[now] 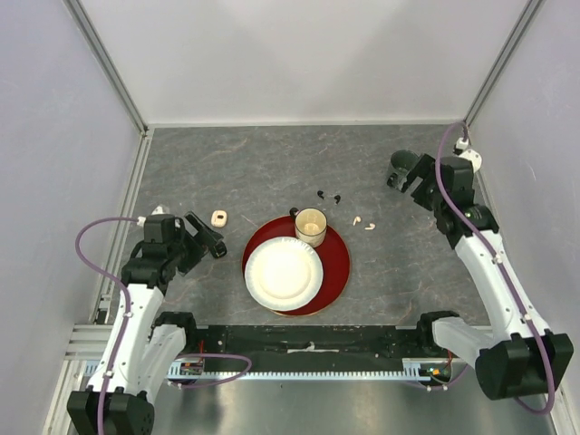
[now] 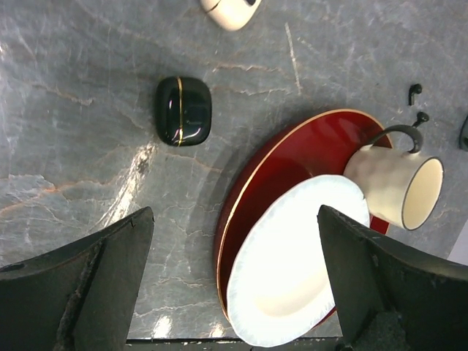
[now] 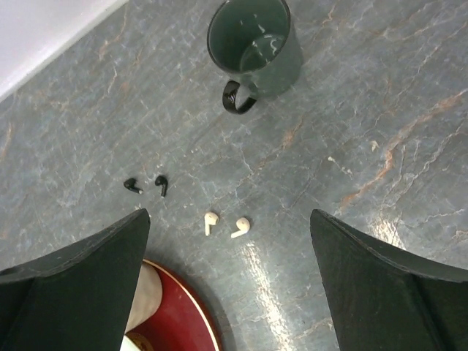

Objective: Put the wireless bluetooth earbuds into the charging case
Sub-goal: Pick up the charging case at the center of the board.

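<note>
My open left gripper will move outward past the black case (image 2: 183,111) and then down around the white case (image 2: 231,11), because the white case is below and beyond my fingers.
Two white earbuds (image 3: 210,221) (image 1: 357,220) lie side by side on the grey table, right of the red plate. Two black earbuds (image 3: 161,184) (image 1: 322,194) lie behind the cup. A shut black charging case (image 2: 183,111) with a gold seam lies on the table ahead of my left gripper (image 2: 234,212) (image 1: 206,237), which is open and holds nothing. A white case (image 2: 230,11) (image 1: 218,217) lies just beyond it. My right gripper (image 3: 228,215) (image 1: 405,174) hovers open and empty at the back right, well above the white earbuds.
A white plate (image 1: 284,272) (image 2: 292,278) sits on a red plate (image 1: 337,263) in the middle, with a cream cup (image 1: 311,227) (image 2: 395,183) at its back edge. A dark green mug (image 3: 254,47) stands below the right gripper. Walls close in the table.
</note>
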Robot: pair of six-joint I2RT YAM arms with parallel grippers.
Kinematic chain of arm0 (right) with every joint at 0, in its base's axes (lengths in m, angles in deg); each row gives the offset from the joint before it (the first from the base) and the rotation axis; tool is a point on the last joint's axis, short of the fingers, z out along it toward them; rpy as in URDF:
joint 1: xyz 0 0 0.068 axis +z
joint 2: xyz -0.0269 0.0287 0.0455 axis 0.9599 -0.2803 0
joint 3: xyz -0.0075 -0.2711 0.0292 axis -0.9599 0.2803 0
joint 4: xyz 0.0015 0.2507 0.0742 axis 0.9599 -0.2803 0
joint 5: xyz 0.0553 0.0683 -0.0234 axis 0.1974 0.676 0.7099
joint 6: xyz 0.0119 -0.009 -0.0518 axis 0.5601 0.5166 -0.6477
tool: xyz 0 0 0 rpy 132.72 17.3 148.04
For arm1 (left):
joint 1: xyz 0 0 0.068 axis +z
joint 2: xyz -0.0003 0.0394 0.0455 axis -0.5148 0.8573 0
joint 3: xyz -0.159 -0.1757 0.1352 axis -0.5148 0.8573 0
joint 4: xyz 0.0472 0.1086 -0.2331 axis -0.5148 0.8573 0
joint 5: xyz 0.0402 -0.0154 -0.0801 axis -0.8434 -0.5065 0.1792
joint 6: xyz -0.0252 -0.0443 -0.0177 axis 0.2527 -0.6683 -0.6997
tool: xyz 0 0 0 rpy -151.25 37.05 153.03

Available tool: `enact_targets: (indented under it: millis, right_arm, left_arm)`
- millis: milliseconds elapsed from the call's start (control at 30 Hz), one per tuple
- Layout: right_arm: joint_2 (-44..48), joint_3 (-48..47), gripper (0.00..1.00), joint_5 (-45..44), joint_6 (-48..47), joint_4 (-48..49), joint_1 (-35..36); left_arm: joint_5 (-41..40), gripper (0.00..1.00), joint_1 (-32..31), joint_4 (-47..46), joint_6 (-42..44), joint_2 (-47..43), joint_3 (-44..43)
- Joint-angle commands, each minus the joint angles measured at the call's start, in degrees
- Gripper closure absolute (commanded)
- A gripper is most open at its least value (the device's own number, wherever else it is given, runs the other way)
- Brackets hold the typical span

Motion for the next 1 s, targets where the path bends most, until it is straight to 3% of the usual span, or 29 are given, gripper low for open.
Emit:
enact_targets:
  millis: [0,33,200,367,567,733,967]
  right_arm:
    - [4.3,9.5,0.02,-0.7,1.2,9.8,0.1]
    - [4.6,9.6,0.02,1.1,4.0,9.9,0.1]
    - [2.9,5.5,0.02,8.1,0.2,6.0,2.4]
    - [2.7,2.8,0.02,13.0,-7.8,3.4,3.0]
    - [2.7,2.1,0.02,16.8,-9.9,1.9,3.0]
    - [2.8,2.4,0.02,19.1,-11.6,1.4,3.0]
    - [1.5,1.1,0.02,20.7,-13.9,-0.6,3.0]
  left_arm:
    - [0.0,0.0,0.0,-4.3,-5.2,-1.5,2.8]
    - [-0.9,0.0,0.0,-3.7,-4.7,-1.5,2.1]
    - [-11.0,0.0,0.0,2.2,-3.4,0.3,-1.5]
    - [-8.1,0.01,0.0,-3.3,-1.0,0.7,0.9]
    - [-2.8,0.04,0.0,-12.0,6.8,12.4,-4.1]
    - [-3.5,0.05,0.0,-11.0,11.8,28.0,-12.3]
    - [-4.0,0.1,-0.1,-11.6,21.0,38.7,-19.6]
